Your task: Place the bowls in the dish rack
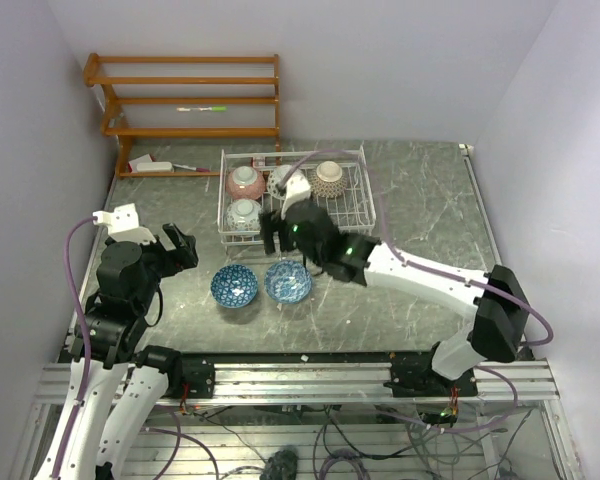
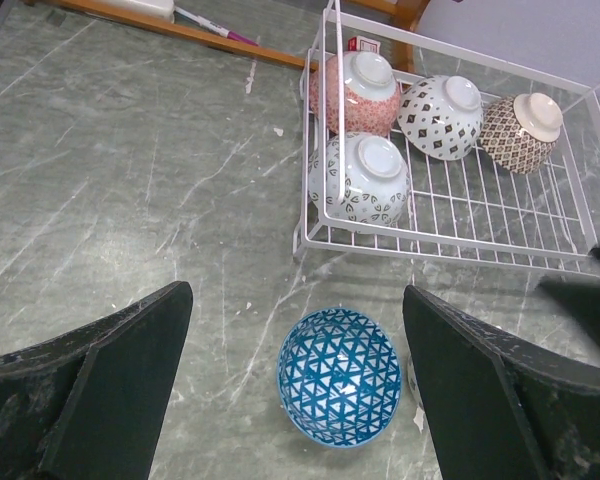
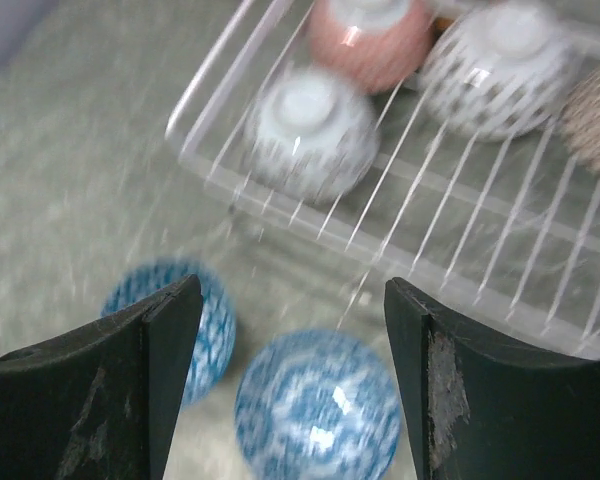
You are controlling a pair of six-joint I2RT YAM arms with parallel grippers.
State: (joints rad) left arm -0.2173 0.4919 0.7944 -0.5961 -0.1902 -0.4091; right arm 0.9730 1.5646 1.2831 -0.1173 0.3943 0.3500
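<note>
The blue bowl stands below and back from my right gripper. It will next lower its open fingers backward onto one upright blue bowl's rim (image 1: 267, 285) (image 3: 242, 405) beside the other bowl.
The white wire dish rack (image 1: 346, 211) (image 2: 490, 215) (image 3: 460, 230) holds several bowls upside down: a red one (image 1: 245, 182) (image 2: 355, 92), a black-and-white one (image 1: 284, 180) (image 2: 440, 115), a tan one (image 1: 329, 178) (image 2: 520, 130) and a pale one with a dark pattern (image 1: 244, 214) (image 2: 360, 178). Two blue bowls (image 1: 234, 286) (image 1: 288, 282) stand upright on the table in front of the rack. My right gripper (image 1: 278, 238) (image 3: 292, 290) hangs open and empty over the right blue bowl (image 3: 315, 405); its view is blurred. My left gripper (image 1: 185, 245) (image 2: 295, 295) is open above the table, back and to the left of the left blue bowl (image 2: 340, 388).
An orange-brown wooden shelf unit (image 1: 190, 100) stands at the back left against the wall, with a pen and a small white item on its lower boards. The table's metal rail runs along the near edge by the arm bases.
</note>
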